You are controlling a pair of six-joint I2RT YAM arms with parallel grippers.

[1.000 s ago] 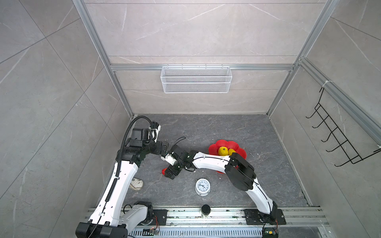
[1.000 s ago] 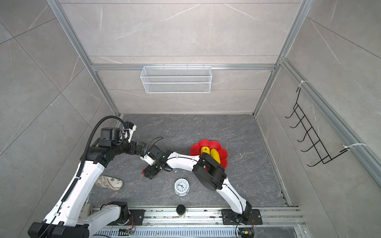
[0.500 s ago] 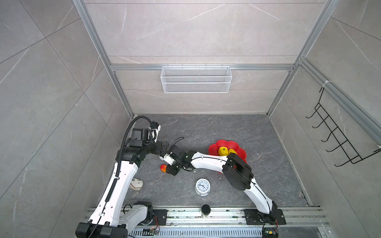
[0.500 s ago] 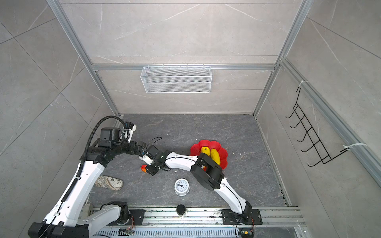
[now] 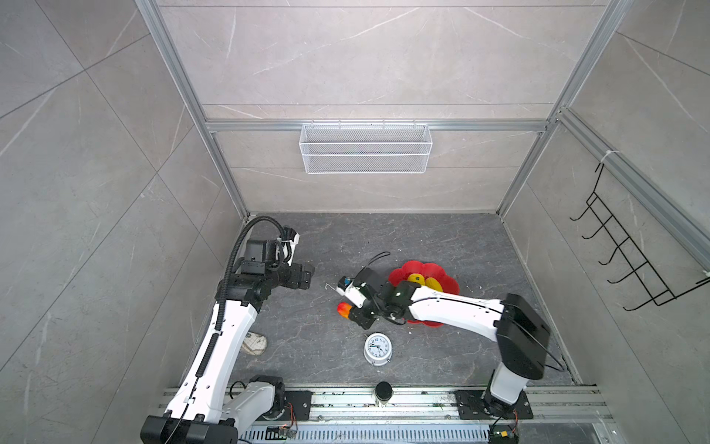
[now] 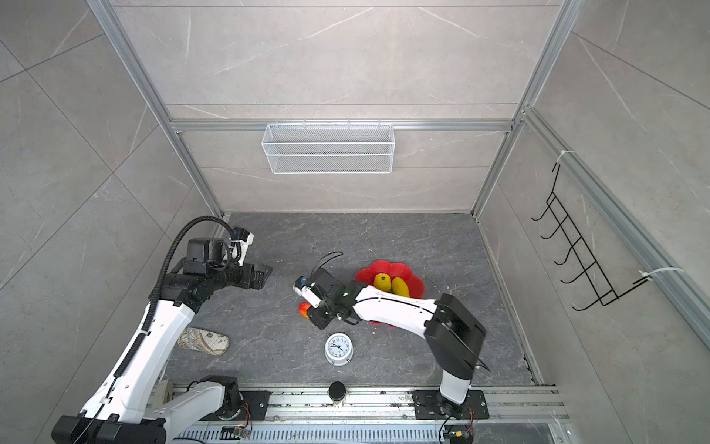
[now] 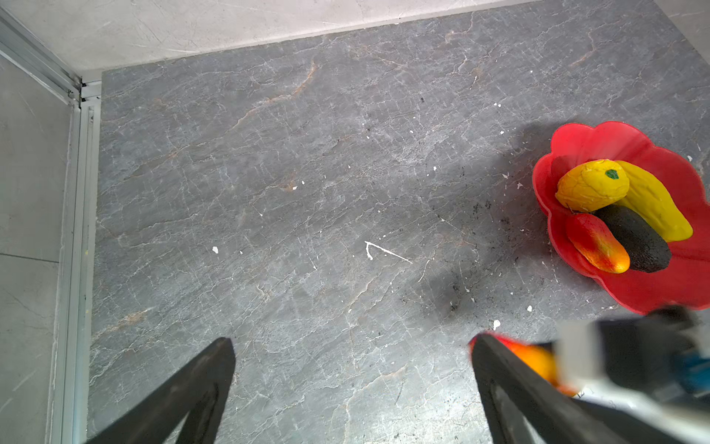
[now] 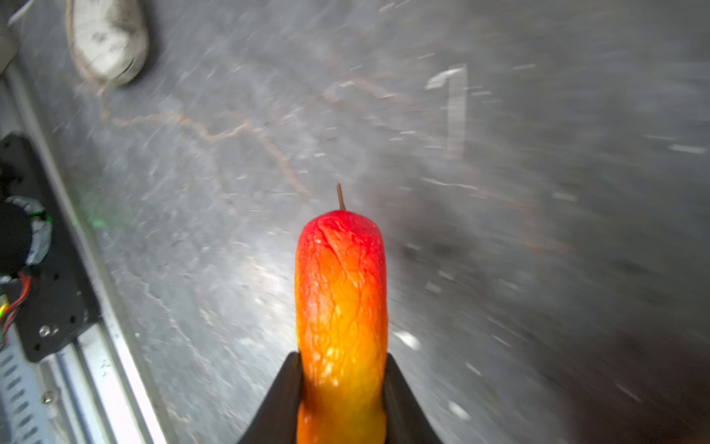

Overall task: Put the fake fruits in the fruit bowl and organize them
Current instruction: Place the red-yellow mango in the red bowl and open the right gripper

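The bowl's bare edge beside its mango-like fruit lies to the right of my right gripper, away from the left gripper. My right gripper will swing over that edge, turning outward, then lower and release.
My right gripper is shut on a red-orange-yellow mango-like fruit, whose red stem end sticks out past the fingers. In both top views this fruit hangs just left of the red scalloped fruit bowl. The left wrist view shows the bowl holding a round ribbed yellow fruit, a long yellow one, a dark oval and a second mango-like one. My left gripper is open and empty over the bare floor, left of the bowl.
A white alarm clock stands just in front of the right gripper. A worn slipper lies by the left arm's base. A black cylinder sits on the front rail. A white mesh basket hangs on the back wall, a black hook rack on the right wall.
The right gripper has shut on the mango-like fruit and carried it to the right, toward the bowl. The left arm has stayed where it was.
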